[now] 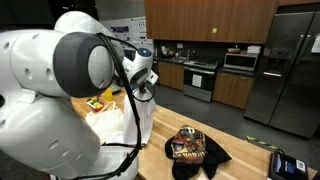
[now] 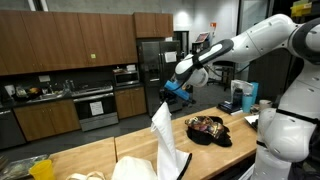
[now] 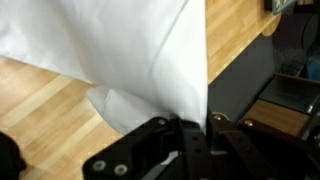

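Note:
My gripper moves down next toward the counter [image 1: 120, 107] beside the pale sheet, away from the black bag, since the sheet still droops from its fingers.
My gripper [image 2: 170, 95] hangs above a wooden counter [image 2: 100, 155], shut on the top edge of a white sheet-like thing [image 2: 165, 140], either cloth or a thin bag. The white thing droops from the jaws down to the counter. In an exterior view the gripper [image 1: 143, 87] shows behind my own arm, with the white material [image 1: 125, 125] below it. In the wrist view the white sheet [image 3: 130, 50] fills the upper part and runs into the closed black fingers [image 3: 160, 140] of the gripper [image 3: 195, 128]. A black T-shirt with a colourful print lies close beside it on the counter.
The black T-shirt lies crumpled on the counter [image 1: 250, 145]. A yellow item [image 2: 40, 168] lies at one end, a blue device [image 2: 240, 97] and a cup [image 2: 264, 103] at the other. Behind are cabinets, a stove [image 1: 200, 80] and a steel fridge [image 1: 290, 65].

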`<state>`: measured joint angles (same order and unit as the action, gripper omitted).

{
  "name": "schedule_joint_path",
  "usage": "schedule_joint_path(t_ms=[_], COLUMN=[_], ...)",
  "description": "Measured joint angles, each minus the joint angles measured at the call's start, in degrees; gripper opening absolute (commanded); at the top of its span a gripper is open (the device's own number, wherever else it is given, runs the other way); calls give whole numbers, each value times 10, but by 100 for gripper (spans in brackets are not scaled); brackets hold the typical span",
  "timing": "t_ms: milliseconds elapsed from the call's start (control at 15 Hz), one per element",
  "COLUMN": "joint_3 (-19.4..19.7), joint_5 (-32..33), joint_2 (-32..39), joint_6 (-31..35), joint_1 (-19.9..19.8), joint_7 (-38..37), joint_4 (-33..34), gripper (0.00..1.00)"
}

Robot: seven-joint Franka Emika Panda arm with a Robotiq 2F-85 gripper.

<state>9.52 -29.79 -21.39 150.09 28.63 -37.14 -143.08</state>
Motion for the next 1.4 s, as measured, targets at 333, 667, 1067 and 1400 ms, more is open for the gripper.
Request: schedule_joint_path(t_ms=[333, 667, 1067, 1400], joint_3=[-83, -158, -180, -184], joint_5=[-113, -97, 0, 15], joint_2=[75, 194, 265, 266], joint_6=[-142, -255, -354, -354], joint_1=[-47, -93, -118, -122], joint_7=[69, 86, 92, 91], joint_4=[36, 119, 181, 181], gripper=[2, 33, 34, 78])
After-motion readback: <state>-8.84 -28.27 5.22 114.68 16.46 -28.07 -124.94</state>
